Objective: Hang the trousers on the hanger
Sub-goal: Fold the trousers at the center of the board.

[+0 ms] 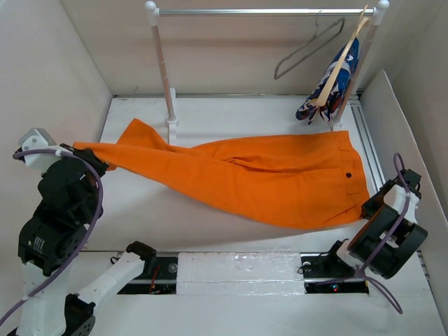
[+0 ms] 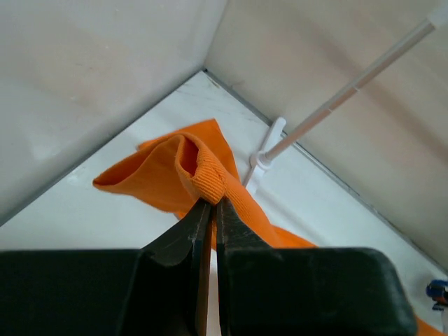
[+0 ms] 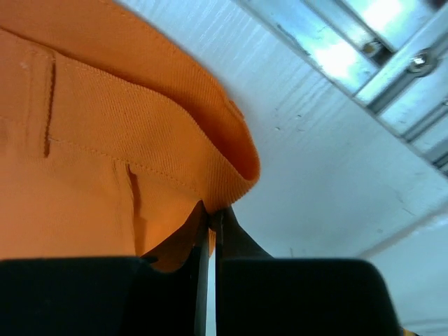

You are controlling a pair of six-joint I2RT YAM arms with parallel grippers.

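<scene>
My right gripper carries the waistband's near corner outward onto the waistband's far corner (image 1: 346, 134) next and releases it. That far corner lies outward of my gripper, and the trousers (image 1: 266, 175) lie spread wide.
The orange trousers (image 1: 266, 175) lie stretched across the white table, waistband with a dark button at the right, leg ends at the left. My left gripper (image 1: 94, 162) is shut on a leg hem (image 2: 210, 178), with folded cloth bunched above its tips. My right gripper (image 1: 369, 208) is shut on the waistband's near corner (image 3: 234, 189). The grey wire hanger (image 1: 308, 47) hangs on the rail at the back right, away from both grippers.
A white clothes rail (image 1: 266, 12) on two posts spans the back; its left post (image 1: 165, 77) stands just behind the trousers. A wooden hanger with a blue patterned garment (image 1: 332, 80) hangs at the rail's right end. White walls enclose the table.
</scene>
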